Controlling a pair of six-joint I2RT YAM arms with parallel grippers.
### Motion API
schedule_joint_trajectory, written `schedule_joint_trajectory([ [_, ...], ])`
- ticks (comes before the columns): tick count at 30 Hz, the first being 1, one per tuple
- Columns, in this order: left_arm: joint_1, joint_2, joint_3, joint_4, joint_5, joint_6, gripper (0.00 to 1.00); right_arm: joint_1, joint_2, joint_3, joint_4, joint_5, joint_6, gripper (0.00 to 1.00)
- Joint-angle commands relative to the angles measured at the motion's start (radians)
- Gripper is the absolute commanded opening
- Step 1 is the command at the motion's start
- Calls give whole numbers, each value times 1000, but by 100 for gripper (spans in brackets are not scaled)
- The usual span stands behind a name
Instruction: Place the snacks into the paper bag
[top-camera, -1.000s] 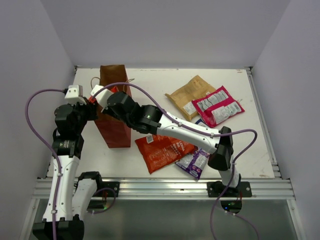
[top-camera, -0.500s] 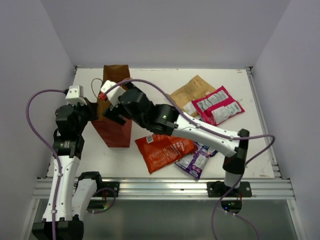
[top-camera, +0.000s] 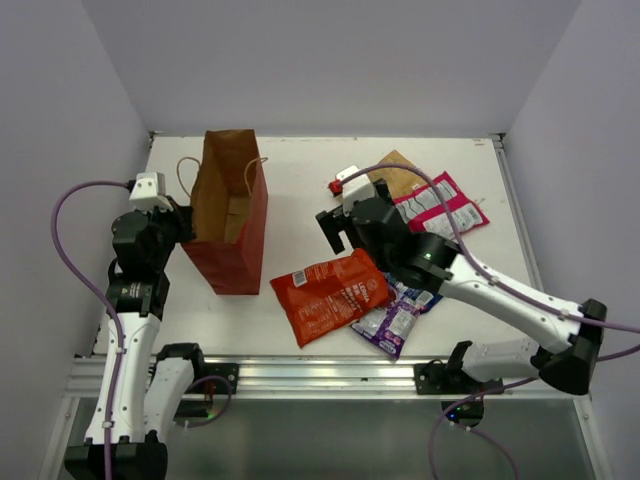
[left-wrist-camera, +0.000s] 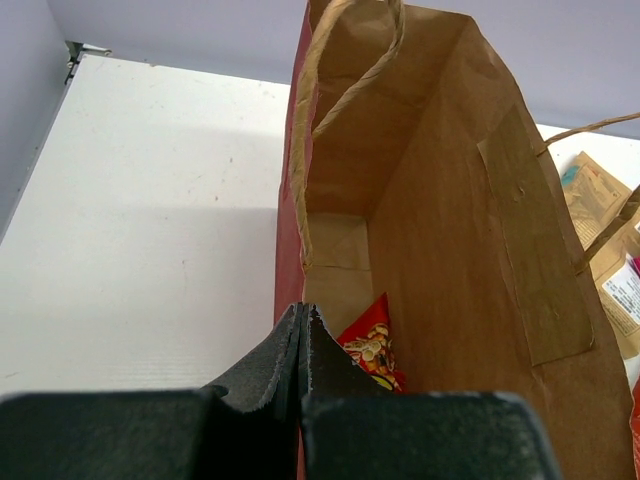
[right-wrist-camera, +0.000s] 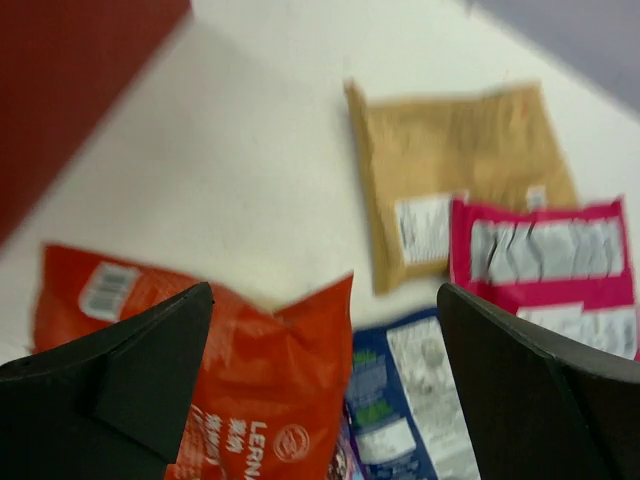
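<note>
The far corner of the orange-red packet, next to the blue-white packet (right-wrist-camera: 410, 400), already shows between the open fingers of my right gripper, so my right gripper will go down onto that corner.
The paper bag (top-camera: 228, 215) stands upright at the left, red outside and brown inside (left-wrist-camera: 450, 220). My left gripper (left-wrist-camera: 302, 322) is shut on the bag's near left rim. A small red packet (left-wrist-camera: 372, 350) lies at the bag's bottom. My right gripper (right-wrist-camera: 325, 290) hangs open and empty above the top edge of the orange-red packet (right-wrist-camera: 250, 400), to the right of the bag. The orange-red packet (top-camera: 328, 294) lies flat on the table. Beside it are the blue-white packet (right-wrist-camera: 410, 400), the purple-silver one (top-camera: 388, 325), the tan-brown one (right-wrist-camera: 455, 170) and the pink one (right-wrist-camera: 545, 260).
White walls close the table at the back and both sides. A metal rail (top-camera: 330, 375) runs along the near edge, by the arm bases. The right arm (top-camera: 500, 295) stretches across the table's right half, over part of the packets.
My right arm has drawn back from the bag's mouth to the right, over the loose packets, and its jaws have opened. The left gripper has kept its hold on the bag.
</note>
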Motion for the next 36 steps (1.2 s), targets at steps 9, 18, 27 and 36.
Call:
schedule_joint_trajectory([
  [9, -8, -9, -12, -2, -28, 12, 0, -198, 88, -323, 125, -189, 171, 99],
  [18, -9, -11, -13, -2, -29, 12, 0, -222, 156, -415, 139, -307, 234, 99],
  [27, -11, -9, -15, -1, -26, 12, 0, -224, 167, -441, 138, -321, 246, 42],
  [36, -9, -6, -18, 1, -24, 10, 0, -224, 73, -276, -20, -272, 196, 0],
])
